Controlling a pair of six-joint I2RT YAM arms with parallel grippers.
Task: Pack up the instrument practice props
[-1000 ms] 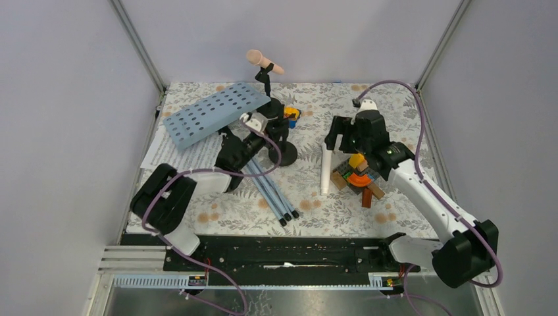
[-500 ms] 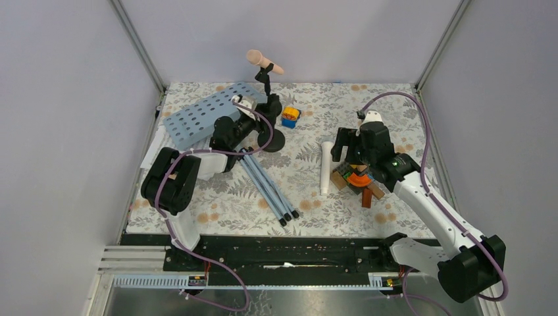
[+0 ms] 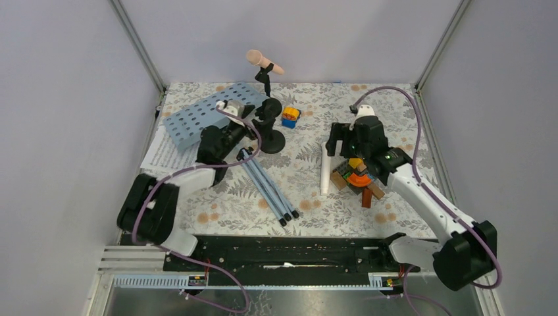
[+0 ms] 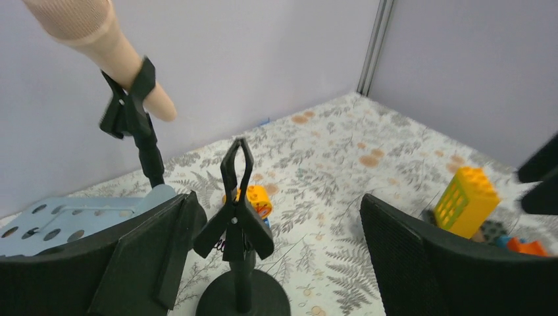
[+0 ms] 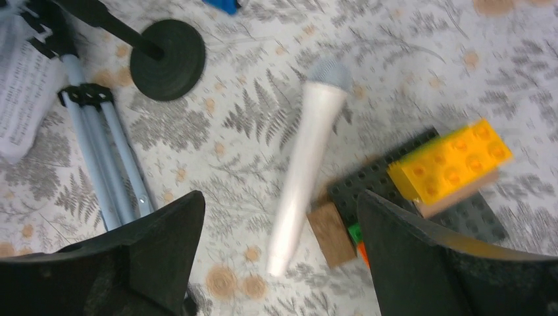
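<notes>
My right gripper should next move outward past the yellow-orange block. It should tilt level onto the stem under the pink microphone, which is bare below the clip.
An empty black mic holder point(image 4: 235, 224) stands on its round base point(image 3: 272, 140) between the fingers of my open left gripper point(image 4: 276, 263), close to the left finger and untouched. Behind it, a second holder point(image 4: 131, 108) clips the pink microphone point(image 3: 263, 62). The light-blue perforated rack point(image 3: 204, 115) lies at the back left, its tripod legs point(image 3: 266, 187) pointing toward me over the floral mat point(image 3: 163, 153). The white microphone point(image 5: 306, 164) lies flat beneath my open right gripper point(image 5: 279, 263), which hovers above it point(image 3: 339, 146).
A pile of toy blocks point(image 3: 358, 176) on a black plate sits right of the white microphone, with a brown block point(image 5: 332, 234) touching it. A small yellow-orange block point(image 3: 289, 116) stands near the holders. Enclosure walls ring the floral mat.
My left gripper carried the empty holder back and to the left, then opened and let it go. My right gripper shifted slightly over the white microphone, still open.
</notes>
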